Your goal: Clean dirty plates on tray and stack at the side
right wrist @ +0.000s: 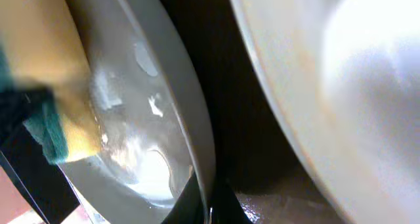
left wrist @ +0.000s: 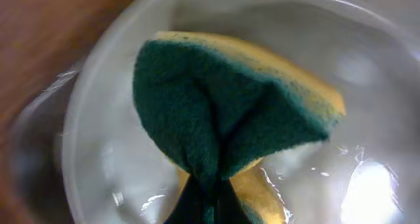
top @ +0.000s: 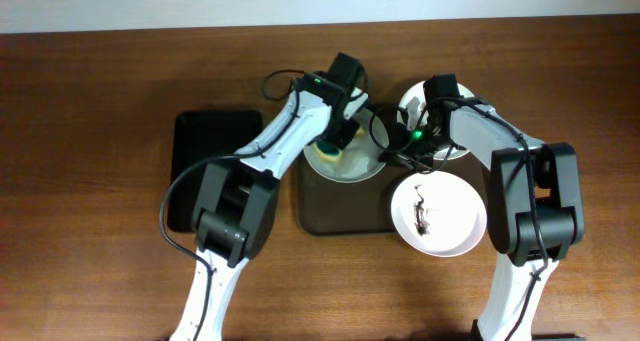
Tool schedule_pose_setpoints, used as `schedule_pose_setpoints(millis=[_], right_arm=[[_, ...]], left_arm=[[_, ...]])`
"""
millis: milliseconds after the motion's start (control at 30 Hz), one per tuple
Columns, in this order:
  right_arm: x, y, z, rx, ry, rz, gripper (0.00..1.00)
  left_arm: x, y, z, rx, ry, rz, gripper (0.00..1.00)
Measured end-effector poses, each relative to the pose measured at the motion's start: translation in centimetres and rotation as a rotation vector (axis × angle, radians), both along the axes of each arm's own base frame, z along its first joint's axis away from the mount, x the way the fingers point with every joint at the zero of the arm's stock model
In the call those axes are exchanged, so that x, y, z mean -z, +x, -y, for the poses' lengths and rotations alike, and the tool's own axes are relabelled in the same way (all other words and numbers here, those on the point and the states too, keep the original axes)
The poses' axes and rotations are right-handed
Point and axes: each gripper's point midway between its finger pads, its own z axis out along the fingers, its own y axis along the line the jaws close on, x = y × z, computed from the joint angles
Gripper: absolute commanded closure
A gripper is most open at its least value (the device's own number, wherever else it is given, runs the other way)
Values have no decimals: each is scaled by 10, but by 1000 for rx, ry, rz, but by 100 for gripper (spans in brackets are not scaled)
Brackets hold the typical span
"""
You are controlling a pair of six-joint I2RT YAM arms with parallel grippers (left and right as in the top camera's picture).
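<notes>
My right gripper brings the plate up and toward the right in the overhead view next. It then lowers the plate to bare wood (top: 590, 163) beside the tray, clear of dishes, and releases.
A white plate (top: 356, 167) lies on the back of the dark brown tray (top: 335, 211). My left gripper (top: 338, 136) is shut on a green and yellow sponge (top: 329, 151) and presses it onto this plate. The left wrist view shows the sponge (left wrist: 223, 99) pinched in the jaws (left wrist: 210, 201) against the wet, white plate (left wrist: 105, 138). My right gripper (top: 392, 153) is shut on the plate's right rim; its jaws (right wrist: 210, 207) pinch that rim (right wrist: 187, 112). A second plate (top: 438, 214) with dark smears sits at the tray's right. A third plate (top: 411, 103) lies partly hidden under my right arm.
A smaller black tray (top: 205, 166) lies on the wooden table to the left of the brown tray. In the right wrist view the sponge (right wrist: 39, 79) is at the left and another white plate (right wrist: 341, 86) fills the right side.
</notes>
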Motion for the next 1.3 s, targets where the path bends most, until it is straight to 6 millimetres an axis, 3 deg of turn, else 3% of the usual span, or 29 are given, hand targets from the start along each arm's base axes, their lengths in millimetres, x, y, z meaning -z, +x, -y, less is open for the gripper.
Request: schedule_pose_setpoints(millis=[67,133,167,333,400,433,500,567,667,733,800,833,933,1133,1300], right_arm=[[0,1,0,5,1,0,96],[0,1,-1,2,1,2,96],[0,-1,-1,-4,0,-3,96],[0,-3,-3,-36,-3,10,96],[0,-3,-3,-36,-3,11,96],[0,-3,-3,-36,-3,11,96],[0,-2,-3,-37,-3,15,96],[-1,-8,-3,-39,-7,-19,96],[-5,-13,5,-41,-77,-50,96],[-27,-12,17,-41,-186,-20,96],[-80,-1,22,-58,-354,130,96],[-91,-1,21,-64,-391,158,96],[-118,-9,21,-88,-587,216,96],[-151,-23,30,-131,-1077,339,96],[-188,-22,19,-138,-1352,528,96]], left_arm=[[-1,5,-12,-120,64,42,100],[1,-7,-20,-160,90,-7,100],[4,-22,-22,-153,85,-85,100],[-6,-64,1,68,-146,-344,100],[-32,-49,24,124,-242,-304,100],[-56,-32,35,143,-298,-237,100],[-105,0,35,134,-378,-112,100],[-138,30,9,49,-430,-32,100],[-142,53,-54,-148,-440,-46,100],[-138,57,-89,-244,-433,-75,100],[-136,60,-111,-299,-430,-86,100],[-136,61,-118,-313,-429,-87,100],[-134,59,-128,-335,-425,-102,100],[-131,57,-134,-350,-394,-108,100],[-131,58,-137,-355,-379,-102,100]])
